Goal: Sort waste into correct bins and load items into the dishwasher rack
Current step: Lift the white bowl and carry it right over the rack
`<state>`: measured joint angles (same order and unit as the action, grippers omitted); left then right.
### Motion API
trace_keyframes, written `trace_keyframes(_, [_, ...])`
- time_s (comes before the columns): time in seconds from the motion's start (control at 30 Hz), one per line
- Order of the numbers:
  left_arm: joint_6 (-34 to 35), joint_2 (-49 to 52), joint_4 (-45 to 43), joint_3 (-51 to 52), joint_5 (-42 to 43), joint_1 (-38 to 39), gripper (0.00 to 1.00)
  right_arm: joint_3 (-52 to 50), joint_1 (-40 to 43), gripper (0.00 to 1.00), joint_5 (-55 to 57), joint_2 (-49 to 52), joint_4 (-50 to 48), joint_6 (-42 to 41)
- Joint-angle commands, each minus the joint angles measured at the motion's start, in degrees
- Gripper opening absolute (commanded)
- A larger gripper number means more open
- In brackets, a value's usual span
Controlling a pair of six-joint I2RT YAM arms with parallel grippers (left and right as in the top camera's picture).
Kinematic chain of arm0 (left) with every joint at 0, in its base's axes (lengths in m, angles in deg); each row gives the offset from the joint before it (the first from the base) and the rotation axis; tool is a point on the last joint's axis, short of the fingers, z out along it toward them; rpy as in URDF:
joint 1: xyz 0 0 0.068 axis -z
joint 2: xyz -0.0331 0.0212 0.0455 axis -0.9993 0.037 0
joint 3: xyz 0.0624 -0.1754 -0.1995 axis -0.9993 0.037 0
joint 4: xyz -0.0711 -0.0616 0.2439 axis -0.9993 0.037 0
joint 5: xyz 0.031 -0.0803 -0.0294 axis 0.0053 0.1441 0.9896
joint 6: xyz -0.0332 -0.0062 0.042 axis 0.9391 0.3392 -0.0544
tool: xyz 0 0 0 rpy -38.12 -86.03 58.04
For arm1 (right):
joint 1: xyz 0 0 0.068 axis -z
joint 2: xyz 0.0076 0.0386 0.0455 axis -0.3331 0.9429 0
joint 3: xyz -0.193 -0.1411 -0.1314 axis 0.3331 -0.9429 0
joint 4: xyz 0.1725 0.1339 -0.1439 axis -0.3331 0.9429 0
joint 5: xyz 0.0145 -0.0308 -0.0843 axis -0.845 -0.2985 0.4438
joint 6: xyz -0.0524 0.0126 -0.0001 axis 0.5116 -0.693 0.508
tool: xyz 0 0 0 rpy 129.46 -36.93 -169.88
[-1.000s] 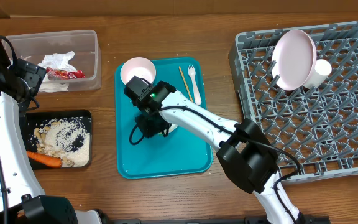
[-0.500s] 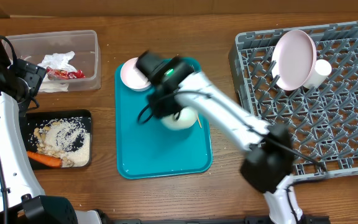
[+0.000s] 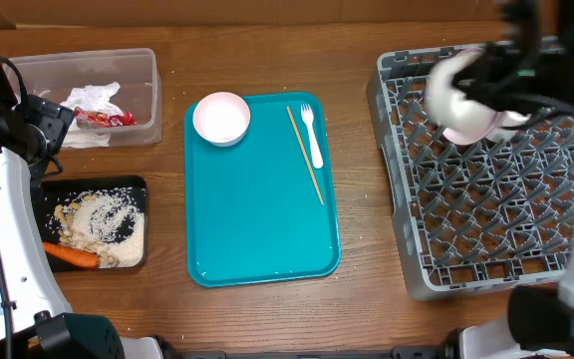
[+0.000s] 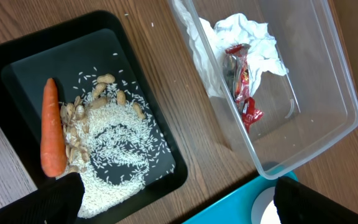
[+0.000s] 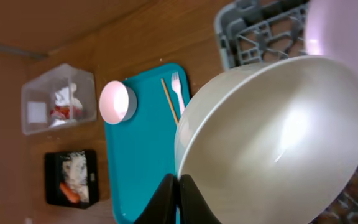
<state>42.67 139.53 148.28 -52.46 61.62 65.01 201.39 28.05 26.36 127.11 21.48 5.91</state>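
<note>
Next I will move my right gripper to the right and down to release the small white bowl on the rack's empty middle wires, since they lie below the gripper, farther to the right.
My right gripper is shut on the rim of a small white bowl. In the blurred overhead view it holds the bowl above the far left part of the grey dishwasher rack, in front of the upright pink plate. The pink bowl, the white fork and the wooden stick lie on the teal tray. My left gripper is open and empty above the table between the clear tub and the black tray.
The clear tub holds white napkins and the red wrapper. The black tray holds rice, nuts and the carrot. The rack fills the right side of the table.
My right arm lifted the bowl off the teal tray and swung it right to above the rack. The left arm has not moved.
</note>
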Motion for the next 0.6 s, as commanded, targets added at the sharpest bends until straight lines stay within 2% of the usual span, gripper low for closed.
trace_keyframes(0.0, [0.5, 0.3, -0.1, -0.4, -0.2, 0.1, 1.0, -0.1, 12.7, 0.04, -18.2, -0.8, 3.7, 11.7])
trace_keyframes(0.17, [0.5, 0.3, -0.1, -0.4, -0.2, 0.1, 1.0, -6.3, 30.7, 0.04, -31.8, -0.8, 7.8, 22.6])
trace_keyframes(0.37, [0.5, 0.3, -0.1, -0.4, -0.2, 0.1, 1.0, -18.2, 37.5, 0.04, -40.8, -0.7, 6.2, 33.4])
trace_keyframes(0.57, [0.5, 0.3, -0.1, -0.4, -0.2, 0.1, 1.0, -35.9, 37.7, 0.04, -51.0, -0.2, -13.8, 33.7])
